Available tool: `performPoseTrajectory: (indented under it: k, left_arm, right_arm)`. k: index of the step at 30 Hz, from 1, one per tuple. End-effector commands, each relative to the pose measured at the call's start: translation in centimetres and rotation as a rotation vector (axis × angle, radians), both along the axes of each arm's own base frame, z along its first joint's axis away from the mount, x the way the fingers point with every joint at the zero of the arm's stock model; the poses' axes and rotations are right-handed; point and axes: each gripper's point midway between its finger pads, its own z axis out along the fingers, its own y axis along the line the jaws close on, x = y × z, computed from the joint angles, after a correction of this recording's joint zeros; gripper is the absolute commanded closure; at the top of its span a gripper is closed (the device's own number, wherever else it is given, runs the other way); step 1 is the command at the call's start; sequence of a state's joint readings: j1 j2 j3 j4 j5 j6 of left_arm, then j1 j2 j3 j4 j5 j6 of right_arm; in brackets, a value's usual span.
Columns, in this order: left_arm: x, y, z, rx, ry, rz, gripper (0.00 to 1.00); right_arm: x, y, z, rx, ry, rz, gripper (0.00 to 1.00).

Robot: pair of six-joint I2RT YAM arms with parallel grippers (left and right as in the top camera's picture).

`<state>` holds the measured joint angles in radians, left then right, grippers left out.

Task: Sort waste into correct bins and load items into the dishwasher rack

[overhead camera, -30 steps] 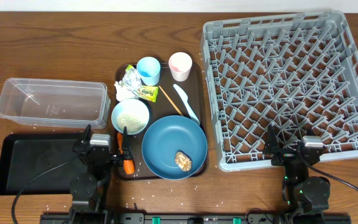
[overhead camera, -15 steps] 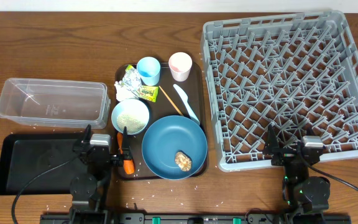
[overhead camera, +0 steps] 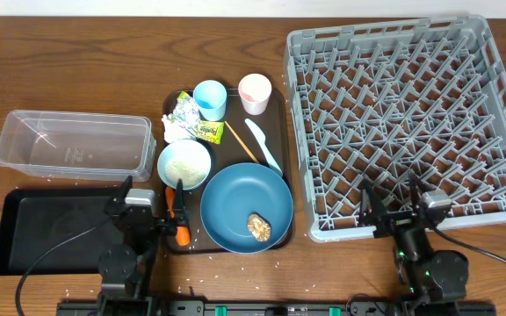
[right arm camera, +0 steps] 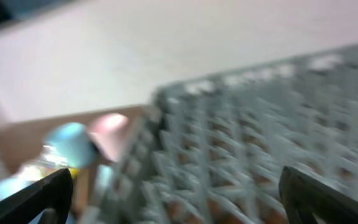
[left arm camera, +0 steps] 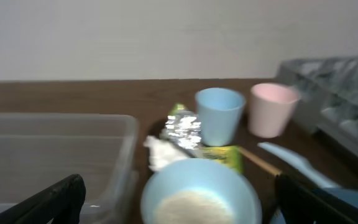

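Note:
My left gripper will move outward past the bowl and tilt down onto the pale-blue cup's side by the foil, because the cup's open rim faces up.
On the brown serving tray lie a dark-blue plate with a brown food lump, a pale-blue bowl of rice, a carrot, foil, a yellow-green wrapper, a napkin, a pale-blue cup, a pinkish cup and a white utensil. My left gripper is open and empty, just short of the bowl. My right gripper is open and empty at the grey rack's front edge.
The clear tub stands left of the serving tray, and the black tray lies in front of it. A thin wooden stick lies beside the utensil. Rice grains are scattered on the table near the tray's front. The right wrist view is blurred.
My right gripper has swung to the left and its view is blurred by motion. The left arm and all objects are unchanged.

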<state>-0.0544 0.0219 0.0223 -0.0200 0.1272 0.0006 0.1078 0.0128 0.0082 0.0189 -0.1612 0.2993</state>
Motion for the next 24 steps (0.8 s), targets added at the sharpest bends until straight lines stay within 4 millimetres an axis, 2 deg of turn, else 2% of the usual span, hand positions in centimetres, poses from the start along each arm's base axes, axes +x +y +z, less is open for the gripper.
performPoseTrajectory:
  k: [1,6,8,11,15,20,24]
  left_arm:
    - [-0.6,-2.1,2.4,-0.162,-0.020,-0.114,0.02]
    - [-1.7,-2.0,9.1,-0.164,-0.136,-0.117,0.02]
    - [-2.0,-1.8,10.5,-0.165,-0.102,-0.107,0.02]
    - [-1.8,-1.9,11.1,-0.164,0.032,-0.097,0.02]
    - [-1.0,-1.9,10.6,-0.161,0.294,-0.076,0.02]
    - [1.2,-2.4,11.0,-0.164,0.564,-0.073,0.02]
    - [3.3,-2.8,11.8,-0.168,0.664,-0.077,0.02]
  right_arm:
    - [-1.2,2.2,2.8,0.067,-0.047,0.146,0.01]
    - [-2.3,2.3,7.3,0.062,-0.050,0.154,0.01]
    - [-2.2,2.3,8.3,0.041,-0.002,0.151,0.01]
    - [-1.4,2.3,9.3,0.008,0.108,0.145,0.01]
    - [0.5,2.3,9.6,-0.018,0.325,0.135,0.01]
    - [3.8,2.6,9.3,-0.136,0.571,0.166,0.01]
    - [5.8,2.9,8.6,-0.148,0.720,0.181,0.01]
